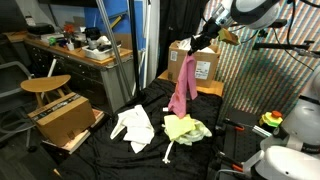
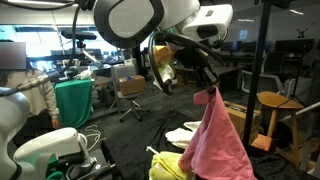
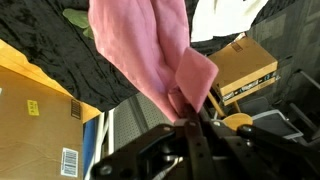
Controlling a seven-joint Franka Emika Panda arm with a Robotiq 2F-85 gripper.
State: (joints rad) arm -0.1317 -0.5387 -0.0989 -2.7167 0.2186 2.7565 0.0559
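Note:
My gripper lowers slightly toward the black-covered table below it, beside the yellow-green cloth, next and releases the pink cloth's top. The pink cloth's lower end already hangs there.
My gripper is shut on the top of a pink cloth and holds it up in the air, so the cloth hangs down over the black-covered table. It also shows in an exterior view, where the gripper pinches the pink cloth. In the wrist view the jaws are closed on the cloth. Below lie a yellow-green cloth and a white cloth.
A cardboard box stands behind the hanging cloth. Another closed cardboard box sits beside a wooden stool. A cluttered desk and metal poles stand at the back.

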